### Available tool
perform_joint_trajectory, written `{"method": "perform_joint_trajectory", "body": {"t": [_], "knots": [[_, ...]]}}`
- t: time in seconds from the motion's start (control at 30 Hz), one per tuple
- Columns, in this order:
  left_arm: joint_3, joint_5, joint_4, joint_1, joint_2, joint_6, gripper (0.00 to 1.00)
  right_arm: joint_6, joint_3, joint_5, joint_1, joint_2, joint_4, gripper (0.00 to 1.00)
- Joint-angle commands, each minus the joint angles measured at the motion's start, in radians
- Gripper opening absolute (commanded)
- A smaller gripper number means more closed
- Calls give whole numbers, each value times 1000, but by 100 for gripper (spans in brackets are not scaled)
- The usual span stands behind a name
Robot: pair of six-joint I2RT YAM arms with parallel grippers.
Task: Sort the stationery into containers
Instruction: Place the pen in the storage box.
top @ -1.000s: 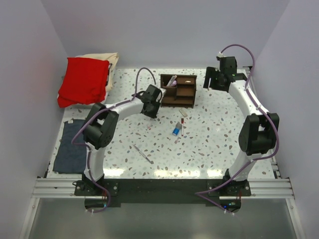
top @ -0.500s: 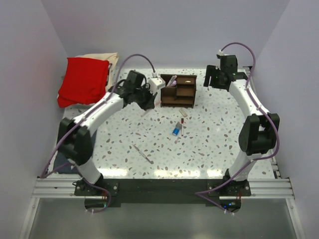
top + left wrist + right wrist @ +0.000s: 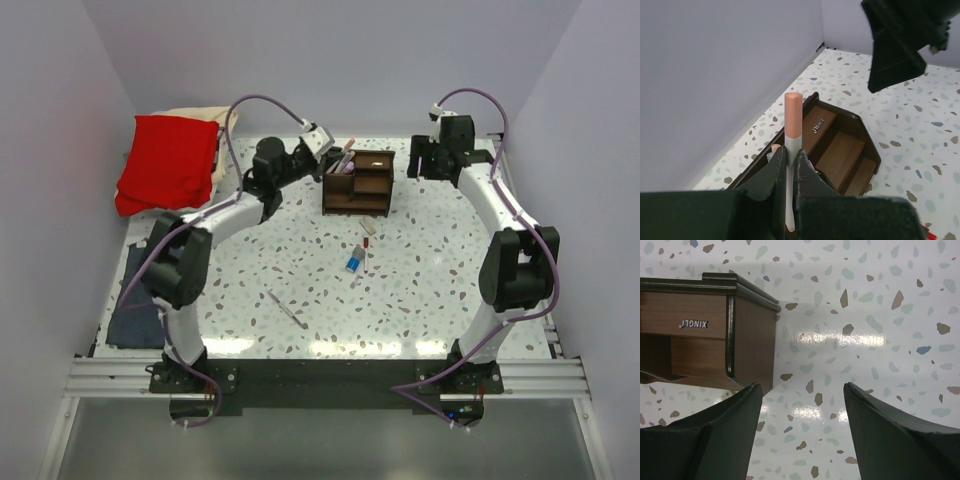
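Observation:
The organizer's pen section, holding other pens, lies below, so my left gripper next needs to ease slightly outward and release the peach-ended pen down into it.
The dark brown wooden organizer stands at the back middle of the table. My left gripper is at its back left corner, shut on a grey pen with a peach end. The pen stands upright over the organizer's left compartment, where other pens stick up. My right gripper is open and empty just right of the organizer. A stubby blue-and-white cylinder, a thin pen and a tiny reddish piece lie in front of the organizer. A silvery pen lies nearer.
A red cloth lies on a cream cloth at the back left. A folded blue-grey cloth lies at the left edge. Pale walls close in the table on three sides.
My left arm has swung from the middle of the table up and back to the organizer's left corner, carrying the pen. My right arm has barely moved.

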Motion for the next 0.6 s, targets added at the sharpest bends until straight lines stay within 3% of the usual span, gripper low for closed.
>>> {"method": "perform_joint_trajectory", "body": {"t": [0.0,0.27,0.57], "knots": [[180,-29,171,23,112,-102,0,-11,5,-7,3,-44,43,70],[281,-19,154,43,227,-148,0,-28,-5,18,6,-41,33,70],[233,-6,159,48,250,-202,2,-33,53,18,14,12,20,70]]}}
